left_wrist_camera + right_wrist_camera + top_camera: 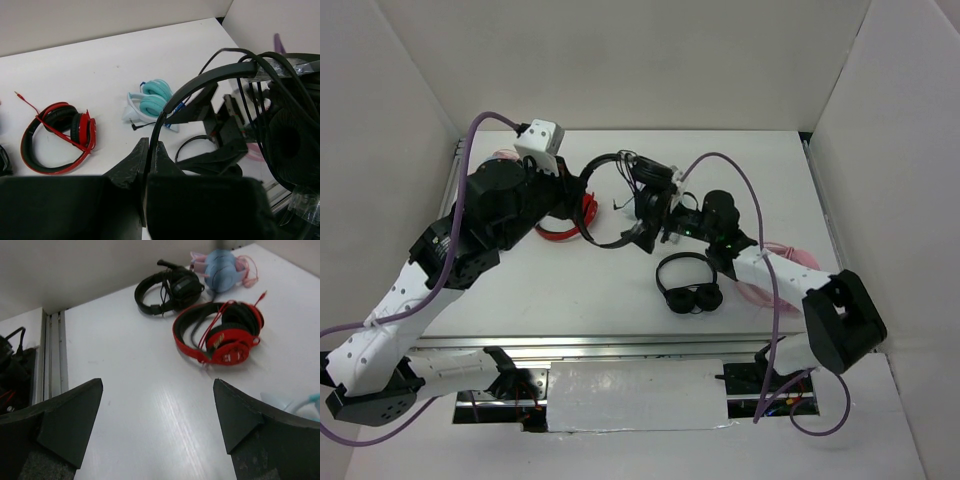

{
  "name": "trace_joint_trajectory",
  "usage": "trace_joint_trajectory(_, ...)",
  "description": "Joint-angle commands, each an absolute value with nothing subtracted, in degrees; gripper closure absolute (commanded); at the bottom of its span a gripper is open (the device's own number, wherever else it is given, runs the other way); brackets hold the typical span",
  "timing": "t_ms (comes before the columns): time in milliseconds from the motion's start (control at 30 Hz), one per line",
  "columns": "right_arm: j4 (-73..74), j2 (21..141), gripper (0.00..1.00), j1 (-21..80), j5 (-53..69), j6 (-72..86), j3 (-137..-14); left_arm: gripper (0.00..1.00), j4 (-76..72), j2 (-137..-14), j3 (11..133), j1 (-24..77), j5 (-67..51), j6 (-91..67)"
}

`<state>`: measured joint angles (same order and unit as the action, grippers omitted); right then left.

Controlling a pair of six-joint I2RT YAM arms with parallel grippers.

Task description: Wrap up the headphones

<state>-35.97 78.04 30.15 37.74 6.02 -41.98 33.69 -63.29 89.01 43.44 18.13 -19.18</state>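
The dangling part of the cable (pixel 625 203) (pixel 202 317) hangs outward of my right gripper's open fingers. My right gripper moves outward and to the left in the top view onto it next.
The black headphones (pixel 610 245) with the slim headband are held off the table at mid-table. My left gripper (pixel 582 195) is shut on the headband, which rises from between its fingertips in the left wrist view (pixel 150 145). There the headband (pixel 200 82) arches right to a round earcup (pixel 290 145), and the thin black cable (pixel 227 50) loops over the band's far end. My right gripper (pixel 638 207) is open beside that far end; its dark fingers (pixel 215 125) show there too. In the right wrist view my right gripper (pixel 157 390) holds nothing, with bare table between its fingers.
Red headphones (pixel 565 228) lie under the left wrist. A black pair with fat earcups (pixel 688 288) lies near the front. A pink pair (pixel 775 265) lies under the right arm. Teal headphones (pixel 150 100), a black mic headset (pixel 167 290) and a blue-pink pair (pixel 222 270) lie farther off.
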Motion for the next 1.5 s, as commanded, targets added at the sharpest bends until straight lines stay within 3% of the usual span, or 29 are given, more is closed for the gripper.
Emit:
trace_joint_trajectory(0, -45.0, 82.8, 0.0, 31.7, 34.6, 4.6, -50.3, 1.0, 31.2, -63.5, 93.0, 43.5, 16.9, -18.7)
trace_joint_trajectory(133, -50.1, 92.1, 0.0, 32.1, 27.0, 10.4, -55.9, 1.0, 31.7, -64.1, 94.7, 43.5, 16.7, -18.9)
trace_joint_trajectory(233, -57.0, 97.7, 0.03, 32.0, 28.4, 16.2, -59.0, 1.0, 32.7, -64.5, 96.2, 43.5, 17.3, -18.8)
trace_joint_trajectory(300, -57.5, 99.7, 0.18, 33.0, 28.7, 18.9, -59.6, 1.0, 34.5, -65.2, 98.2, 43.5, 17.9, -19.0)
trace_joint_trajectory(333, -57.7, 101.1, 0.36, 33.5, 27.7, 19.3, -59.1, 1.0, 34.9, -65.4, 98.9, 43.5, 18.2, -19.2)
trace_joint_trajectory(400, -59.6, 101.8, 0.59, 34.5, 26.4, 20.1, -57.7, 1.0, 35.5, -65.4, 99.9, 43.4, 18.2, -19.1)
trace_joint_trajectory(433, -60.5, 101.6, 0.83, 34.7, 26.6, 20.2, -55.2, 1.0, 35.6, -65.3, 100.0, 43.5, 18.7, -19.3)
trace_joint_trajectory(467, -61.4, 101.2, 0.95, 34.8, 26.5, 20.8, -53.7, 1.0, 35.9, -65.2, 100.4, 43.4, 19.2, -19.4)
trace_joint_trajectory(500, -62.4, 100.7, 1.0, 34.6, 25.8, 21.1, -52.2, 1.0, 36.0, -65.1, 100.3, 43.4, 19.8, -19.4)
trace_joint_trajectory(733, -55.4, 88.8, 1.0, 32.4, 19.4, 18.0, -40.6, 1.0, 34.7, -65.4, 96.8, 43.2, 26.8, -21.0)
trace_joint_trajectory(900, -46.7, 83.8, 1.0, 28.7, 22.2, 14.9, -36.8, 1.0, 33.2, -63.9, 93.1, 40.6, 30.5, -23.5)
trace_joint_trajectory(1100, -35.5, 75.6, 1.0, 32.0, 20.6, 6.9, -33.1, 1.0, 35.8, -70.7, 95.6, 34.1, 30.7, -26.3)
trace_joint_trajectory(1300, -19.3, 69.4, 1.0, 37.8, 13.5, 4.8, -35.0, 1.0, 33.3, -77.2, 94.9, 23.8, 23.2, -29.0)
trace_joint_trajectory(1467, -10.0, 61.4, 1.0, 40.8, 8.3, 0.6, -37.3, 1.0, 27.9, -77.6, 87.0, 21.2, 23.8, -25.9)
